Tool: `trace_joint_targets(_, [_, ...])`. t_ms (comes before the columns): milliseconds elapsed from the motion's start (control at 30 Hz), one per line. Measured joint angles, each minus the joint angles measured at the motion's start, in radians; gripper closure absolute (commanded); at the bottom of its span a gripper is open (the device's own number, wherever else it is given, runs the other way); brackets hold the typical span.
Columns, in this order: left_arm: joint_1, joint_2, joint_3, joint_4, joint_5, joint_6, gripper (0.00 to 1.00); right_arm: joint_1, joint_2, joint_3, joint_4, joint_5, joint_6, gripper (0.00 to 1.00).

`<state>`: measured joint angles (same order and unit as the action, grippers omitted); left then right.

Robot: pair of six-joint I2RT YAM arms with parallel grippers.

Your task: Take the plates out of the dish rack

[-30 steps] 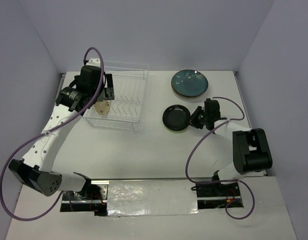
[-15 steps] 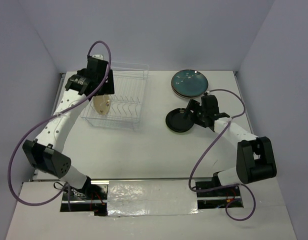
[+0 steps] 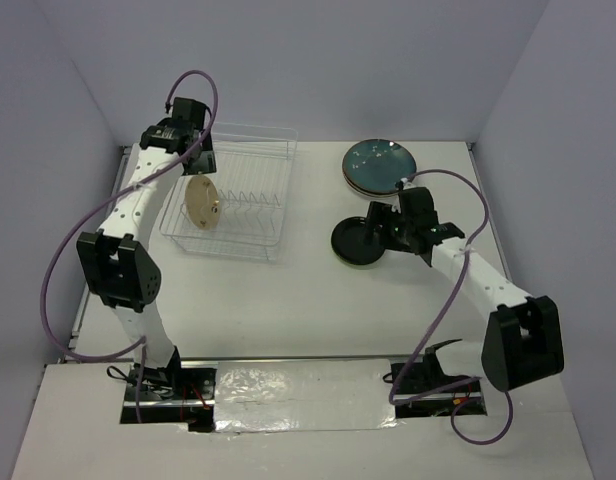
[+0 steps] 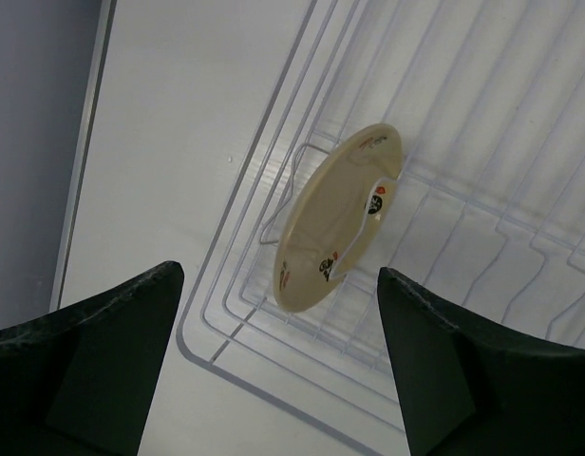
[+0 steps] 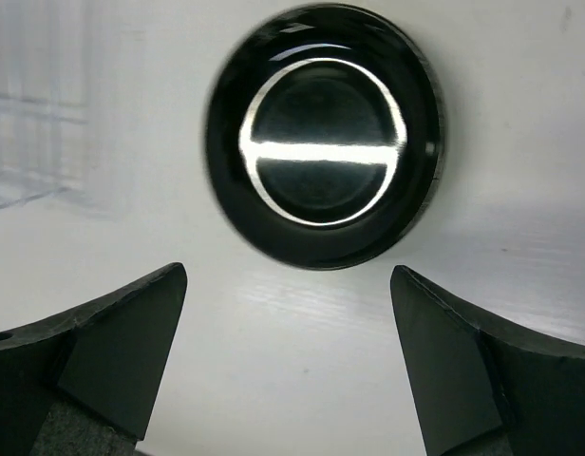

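Note:
The tan plate stands on edge among the rack's wires. I should next lower my left gripper onto the tan plate's raised rim [image 3: 193, 183] [image 4: 290, 249], with its open fingers passing on either side.
The clear wire dish rack [image 3: 250, 212] sits at the back left of the table. One small tan plate [image 3: 201, 203] stands tilted on edge in its left end. My left gripper [image 3: 199, 156] hovers above the rack's far left corner, open and empty. In the left wrist view the tan plate [image 4: 336, 218] leans among the rack's wires [image 4: 273, 123], well below the open left gripper [image 4: 279, 285]. A black plate [image 3: 353, 243] lies flat on the table. My right gripper [image 3: 385, 227] is open just right of it. From the right wrist, the black plate [image 5: 321, 138] lies beyond the open right gripper [image 5: 288, 285].
A stack of plates with a dark teal one [image 3: 378, 164] on top rests at the back right, behind the black plate. Grey walls close in the table on the left, back and right. Purple cables loop off both arms.
My right gripper has opened, left the black plate on the table and drawn back. My left arm has lowered and swung from beside the tan plate toward the rack's far corner.

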<state>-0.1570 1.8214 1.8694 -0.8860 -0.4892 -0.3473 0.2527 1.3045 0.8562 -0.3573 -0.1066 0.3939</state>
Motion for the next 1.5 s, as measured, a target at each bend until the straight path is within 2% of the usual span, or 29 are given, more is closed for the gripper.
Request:
trace_joint_targets(100, [0.005, 0.058, 0.056, 0.004, -0.001, 0.008, 0.16, 0.037, -0.08, 0.0, -0.002, -0.014, -0.002, 0.05])
trace_joint_targets(233, [0.012, 0.135, 0.084, 0.012, -0.005, 0.015, 0.38, 0.09, -0.154, 0.0, -0.003, -0.022, -0.009, 0.05])
trace_joint_targets(300, [0.018, 0.167, 0.082, 0.011, -0.005, 0.027, 0.45, 0.109, -0.158, 0.0, -0.005, -0.022, -0.012, 0.05])
trace_joint_targets(467, [0.024, 0.199, 0.062, 0.007, -0.013, 0.037, 0.47, 0.127, -0.158, 0.0, -0.014, -0.019, -0.017, 0.05])
trace_joint_targets(600, [0.027, 0.199, 0.037, 0.02, -0.033, 0.058, 0.65, 0.13, -0.158, 0.0, -0.018, -0.017, -0.017, 0.05])
trace_joint_targets(633, [0.027, 0.199, 0.027, 0.023, -0.035, 0.065, 0.74, 0.132, -0.158, 0.0, -0.018, -0.016, -0.017, 0.05])
trace_joint_targets(767, [0.025, 0.198, 0.004, 0.029, -0.042, 0.114, 0.78, 0.141, -0.164, 0.0, -0.021, -0.013, -0.017, 0.05])
trace_joint_targets(900, [0.023, 0.192, -0.015, 0.048, -0.053, 0.149, 1.0, 0.143, -0.183, 0.0, -0.027, -0.011, -0.017, 0.05])
trace_joint_targets(1233, [0.022, 0.076, -0.142, 0.115, -0.017, 0.221, 1.0, 0.151, -0.208, 0.0, -0.03, -0.01, -0.016, 0.05])
trace_joint_targets(1500, [0.019, -0.105, -0.182, 0.173, -0.014, 0.267, 1.0, 0.16, -0.208, 0.0, -0.029, -0.011, -0.01, 0.05])
